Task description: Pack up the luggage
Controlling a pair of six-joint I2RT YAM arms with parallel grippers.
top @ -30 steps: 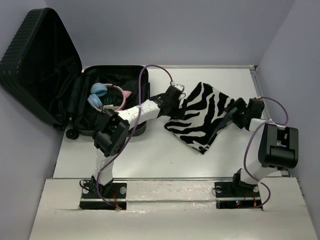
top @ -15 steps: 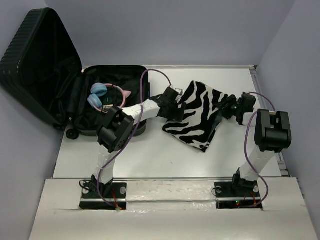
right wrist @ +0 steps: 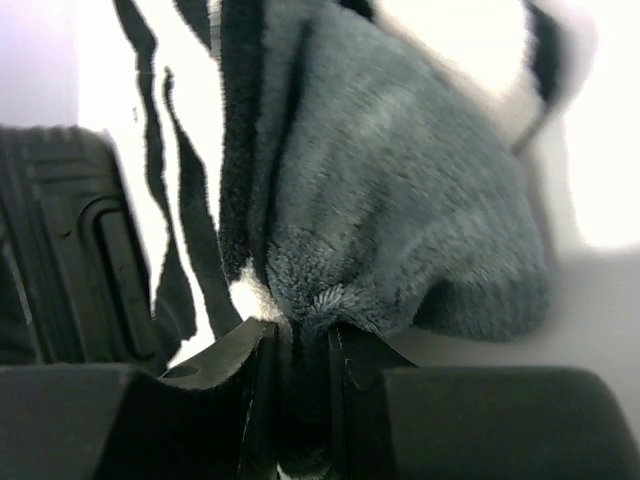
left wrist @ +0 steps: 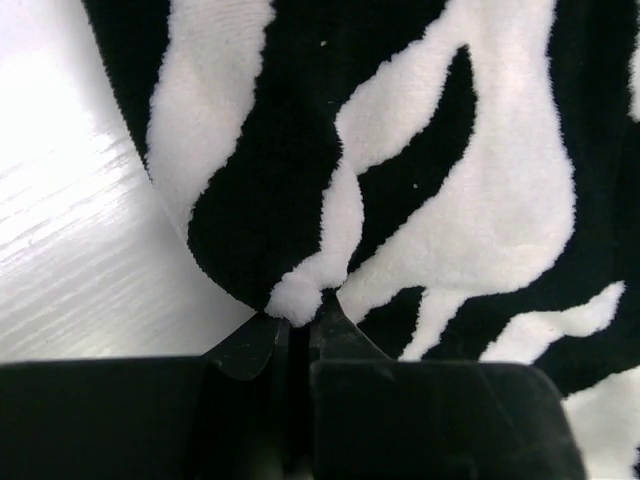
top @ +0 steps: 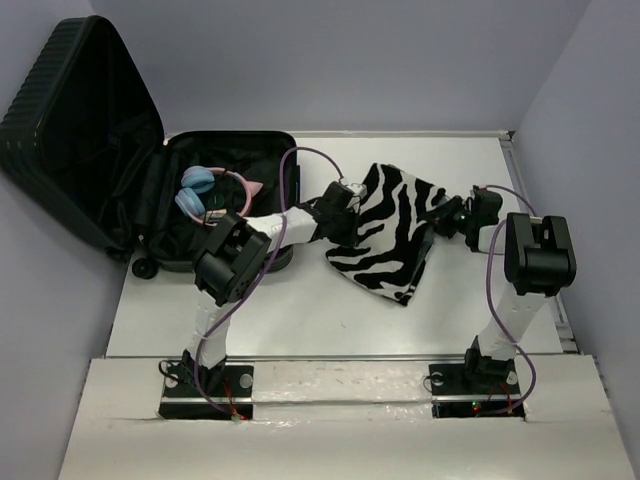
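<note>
The open suitcase lies up and to the left in the top view, so I should next move my left gripper there, over the headphones (top: 212, 192), and release the edge of the cloth.
The luggage (top: 110, 160), a small black ribbed suitcase, lies open at the back left with its lid up against the wall. Blue and pink headphones (top: 212, 192) rest inside it. A zebra-striped fleece cloth (top: 395, 228) lies on the table between the arms. My left gripper (top: 345, 212) is shut on the cloth's left edge (left wrist: 297, 295), pinching a fold. My right gripper (top: 447, 220) is shut on the cloth's right edge (right wrist: 330, 290), with a thick bunch of pile between its fingers. The suitcase shell (right wrist: 70, 250) shows at the left of the right wrist view.
The white table (top: 300, 310) is boxed in by grey walls (top: 580, 120) at the back and both sides. Purple cables (top: 300, 165) loop off both arms. The suitcase's caster wheel (top: 143, 268) sits at its front corner.
Both grippers have closed on the striped cloth, left and right. The right arm swung in toward the cloth's right edge, and the cloth has bunched narrower between the two grippers.
</note>
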